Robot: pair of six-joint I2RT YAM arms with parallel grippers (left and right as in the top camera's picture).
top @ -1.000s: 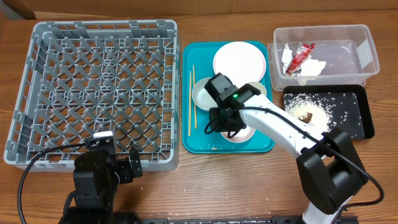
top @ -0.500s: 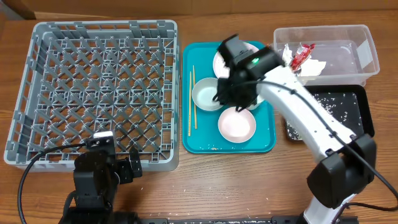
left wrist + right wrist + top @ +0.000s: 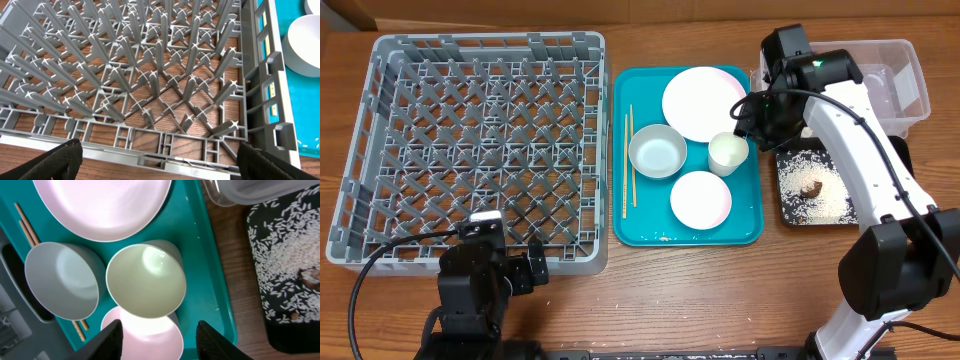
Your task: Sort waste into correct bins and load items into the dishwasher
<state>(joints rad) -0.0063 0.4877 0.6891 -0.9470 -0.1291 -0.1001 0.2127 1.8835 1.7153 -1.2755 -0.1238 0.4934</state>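
Note:
The cup's upturned opening has room for one finger inside, so my open right gripper will next move down toward the teal tray, over the cup's rim nearest the black tray.
The grey dishwasher rack fills the left of the table. On the teal tray lie a pale plate, a grey bowl, a small cup, a pink bowl and chopsticks. My right gripper hangs open above the tray's right edge, holding nothing. Its wrist view looks down on the cup and pink bowl. Rice and a brown lump lie in the black tray. My arm hides part of the clear tub. My left gripper is open at the rack's front wall.
The rack's upright pegs stand close in front of my left gripper. The clear tub's corner and the black tray sit just right of the teal tray's rim. Bare wood runs along the table's front.
My right arm has swung from the tray's front up and right toward the tub, its jaws widening. The cup and both bowls now show uncovered. My left arm has not moved.

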